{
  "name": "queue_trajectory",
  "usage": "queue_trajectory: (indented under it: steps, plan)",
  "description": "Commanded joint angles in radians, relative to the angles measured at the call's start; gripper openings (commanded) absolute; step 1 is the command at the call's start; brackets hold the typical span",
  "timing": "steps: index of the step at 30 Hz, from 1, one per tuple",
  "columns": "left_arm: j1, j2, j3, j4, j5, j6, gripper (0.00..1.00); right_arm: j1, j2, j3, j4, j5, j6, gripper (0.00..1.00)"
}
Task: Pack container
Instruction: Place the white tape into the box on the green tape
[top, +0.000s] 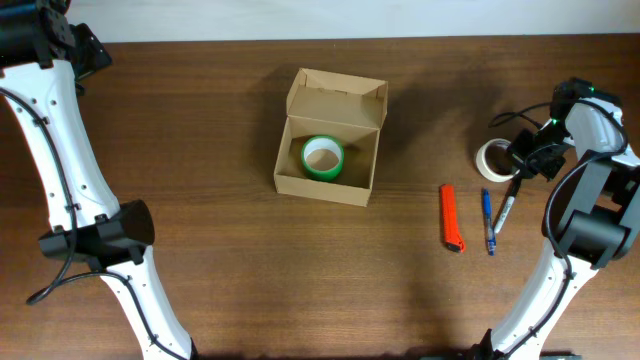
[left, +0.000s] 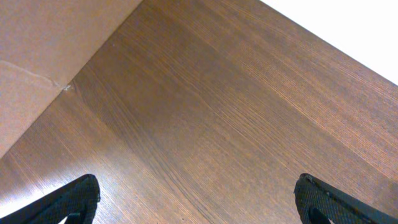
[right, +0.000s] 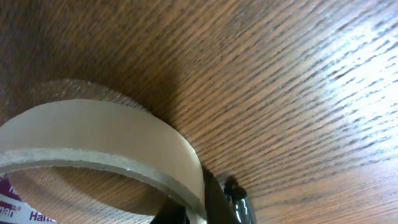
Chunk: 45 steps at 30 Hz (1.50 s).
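Observation:
My right gripper rises next, carries the beige roll (top: 493, 158) to the left in the overhead view and lowers it onto the green roll (top: 323, 157), since the container stands open.
The light-brown cardboard container (top: 357, 187) stands open at the table's middle, its flap lid (top: 337, 100) folded back. A green tape roll (top: 323, 157) lies flat inside it. A beige tape roll (top: 493, 158) lies at the far right. My right gripper (top: 524, 158) is at its right side. In the right wrist view the fingers (right: 202, 208) clamp the wall of the beige roll (right: 99, 134), one inside and one outside. My left gripper (left: 199, 196) is open and empty over bare wood at the far left back corner.
A red cutter (top: 452, 218), a blue pen (top: 488, 222) and a black marker (top: 505, 208) lie in front of the beige roll. A pale brown panel (left: 37, 62) borders the table in the left wrist view. The table's back edge (top: 320, 40) meets a white surface.

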Motion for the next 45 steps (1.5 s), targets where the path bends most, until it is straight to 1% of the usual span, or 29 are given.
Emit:
queue_trajectory:
  steps: [1,4,7,12,14,16,20,23,25,27,29,37,45]
  plan:
    - [0.005,-0.029,-0.005,-0.002,0.0,0.011,1.0,0.007,0.022,-0.007,-0.005,-0.002,0.008,0.04]
    - [0.005,-0.029,-0.005,-0.002,0.0,0.011,1.0,0.02,-0.003,0.0,-0.016,-0.037,-0.039,0.04]
    - [0.005,-0.029,-0.005,-0.002,0.0,0.011,1.0,0.053,-0.066,0.035,-0.048,-0.051,-0.091,0.04]
    - [0.005,-0.029,-0.005,-0.002,0.0,0.011,1.0,0.175,-0.227,0.177,-0.148,-0.051,-0.161,0.04]
    - [0.005,-0.029,-0.005,-0.001,0.0,0.011,1.0,0.255,-0.294,0.255,-0.186,-0.047,-0.21,0.04]
    - [0.005,-0.029,-0.005,-0.002,0.0,0.011,1.0,0.367,-0.354,0.344,-0.215,-0.01,-0.242,0.04]
    - [0.005,-0.029,-0.005,-0.002,0.0,0.011,1.0,0.608,-0.404,0.475,-0.239,0.131,-0.272,0.04]
    - [0.005,-0.029,-0.005,-0.002,0.0,0.011,1.0,0.785,-0.401,0.501,-0.23,0.192,-0.322,0.04]
    - [0.005,-0.029,-0.005,-0.002,0.0,0.011,1.0,0.867,-0.383,0.495,-0.229,0.213,-0.334,0.04]
    - [0.005,-0.029,-0.005,-0.002,0.0,0.011,1.0,0.918,-0.35,0.488,-0.232,0.219,-0.342,0.04]
    - [0.005,-0.029,-0.005,-0.002,0.0,0.011,1.0,0.938,-0.311,0.479,-0.23,0.22,-0.341,0.04]
    - [0.005,-0.029,-0.005,-0.002,0.0,0.011,1.0,0.922,-0.1,0.477,-0.222,0.212,-0.352,0.04]
    - [0.005,-0.029,-0.005,-0.001,0.0,0.011,1.0,0.909,0.022,0.477,-0.156,0.208,-0.351,0.04]
